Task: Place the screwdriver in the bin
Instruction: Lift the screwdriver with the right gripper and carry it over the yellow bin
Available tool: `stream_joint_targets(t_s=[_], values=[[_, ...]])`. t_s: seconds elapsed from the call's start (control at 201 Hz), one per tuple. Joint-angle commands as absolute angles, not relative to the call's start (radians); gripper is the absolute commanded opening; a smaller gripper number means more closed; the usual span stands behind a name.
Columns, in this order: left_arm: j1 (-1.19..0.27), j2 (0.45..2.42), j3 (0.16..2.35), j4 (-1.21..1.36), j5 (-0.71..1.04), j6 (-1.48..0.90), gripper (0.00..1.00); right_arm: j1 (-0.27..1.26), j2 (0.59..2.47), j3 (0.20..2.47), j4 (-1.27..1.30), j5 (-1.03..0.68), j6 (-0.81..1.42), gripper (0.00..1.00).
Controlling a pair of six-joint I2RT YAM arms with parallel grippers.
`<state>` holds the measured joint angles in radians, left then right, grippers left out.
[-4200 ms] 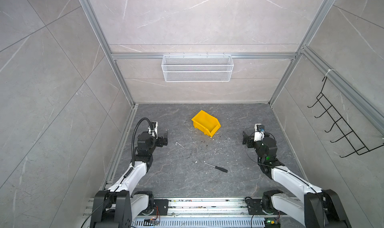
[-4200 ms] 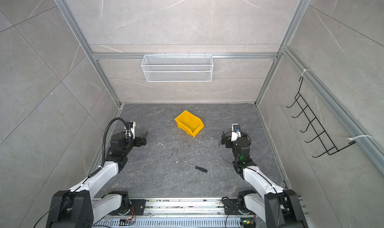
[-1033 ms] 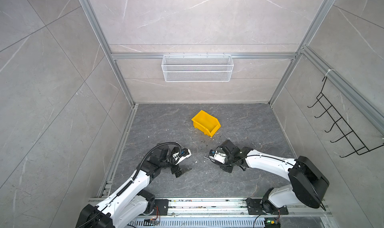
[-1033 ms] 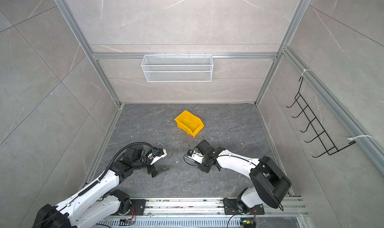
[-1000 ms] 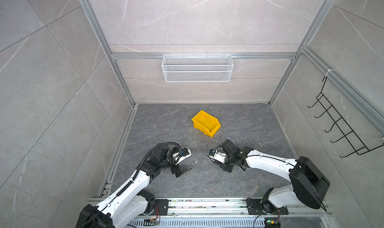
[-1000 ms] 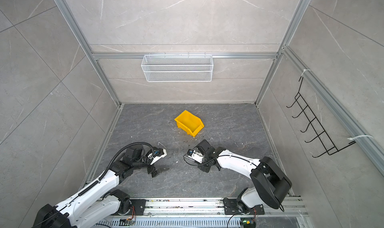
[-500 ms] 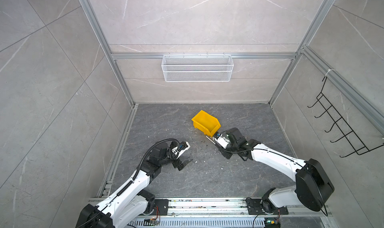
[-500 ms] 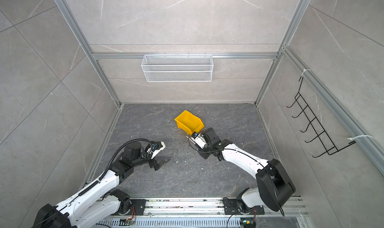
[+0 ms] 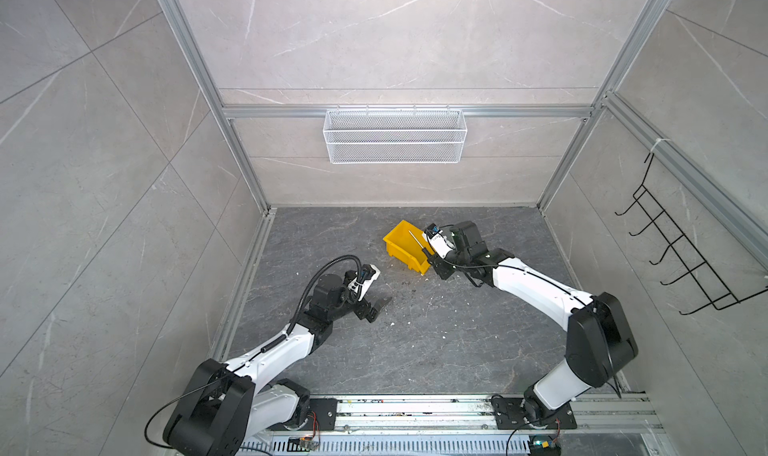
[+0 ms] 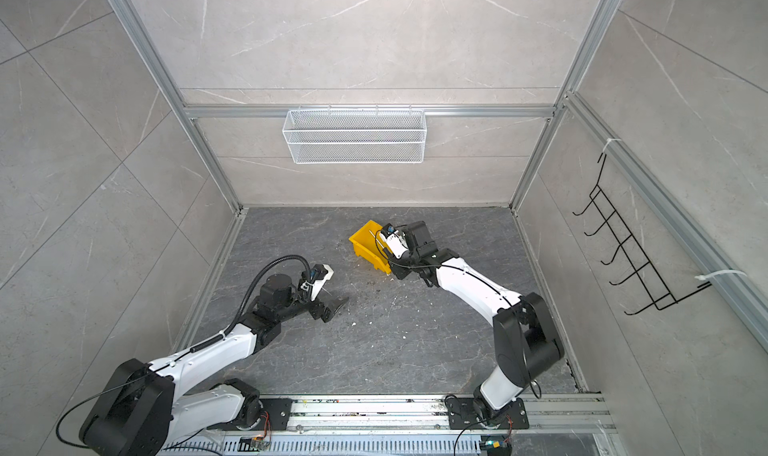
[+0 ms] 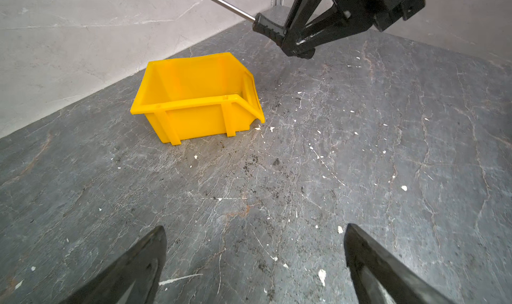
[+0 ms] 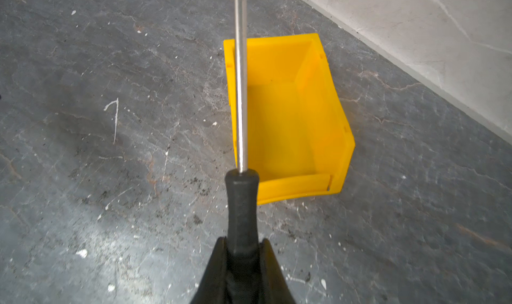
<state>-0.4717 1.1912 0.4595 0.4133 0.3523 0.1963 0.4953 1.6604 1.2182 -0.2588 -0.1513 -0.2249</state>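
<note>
I will move my right gripper outward past the bin's rim and then down toward the inside bottom of the bin to release the screwdriver (image 12: 242, 205), because its handle hangs outside the bin.
The yellow bin (image 9: 401, 256) (image 10: 365, 254) stands on the grey floor near the back, its sloped lip facing the front right. My right gripper (image 9: 432, 258) (image 12: 242, 243) is shut on the black handle of the screwdriver (image 12: 242, 205) (image 11: 267, 28). It holds the tool in the air by the bin's lip. The silver shaft (image 9: 415, 240) reaches over the bin's open top, along one side wall (image 12: 231, 94). My left gripper (image 9: 376, 308) (image 11: 255, 227) hovers open and empty above the floor, to the left and in front of the bin (image 11: 194, 119).
A thin white bent scrap (image 12: 115, 116) lies on the floor left of the bin. White and dark crumbs are scattered in front of it. A white mesh basket (image 9: 395, 142) hangs on the back wall, a black hook rack (image 9: 685, 262) on the right wall.
My right gripper has carried the screwdriver up from the middle of the floor to the bin's lip. The left gripper has drifted slightly back and stays open.
</note>
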Motion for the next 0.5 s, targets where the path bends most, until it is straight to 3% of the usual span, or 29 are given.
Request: stream_joint_targets(t_s=[0.0, 0.493], values=[[-0.476, 1.227, 0.506, 0.549, 0.314, 0.133, 1.00, 0.491, 1.732, 1.292, -0.230, -0.190, -0.255, 0.00], [-0.476, 1.233, 0.503, 0.528, 0.305, 0.139, 1.00, 0.438, 1.994, 1.455, -0.152, -0.258, -0.269, 0.00]])
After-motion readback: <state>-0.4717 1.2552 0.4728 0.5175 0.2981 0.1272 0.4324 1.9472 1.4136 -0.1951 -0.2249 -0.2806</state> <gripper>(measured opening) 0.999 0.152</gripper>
